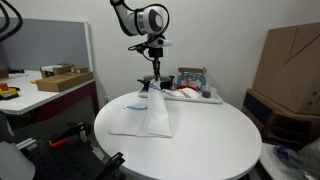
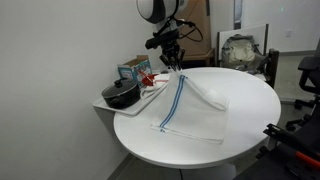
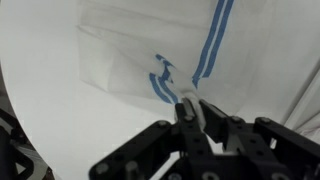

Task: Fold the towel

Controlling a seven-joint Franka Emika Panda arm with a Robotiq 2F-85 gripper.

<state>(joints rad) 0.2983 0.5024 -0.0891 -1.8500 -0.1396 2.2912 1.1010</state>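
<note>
The towel's striped part is below my gripper, which next should stay raised nearly in place and open its fingers to release the towel's pinched edge over it.
A white towel with blue stripes lies on the round white table. It also shows in the exterior view and the wrist view. My gripper is shut on one edge of the towel and holds it lifted above the table, so the cloth hangs down in a peak from the jaws. In the wrist view the jaws pinch a fold of white cloth with a blue stripe.
A tray at the table's far edge holds a black pot and several small items. A side desk with a cardboard box stands nearby. Cardboard boxes stand beyond the table.
</note>
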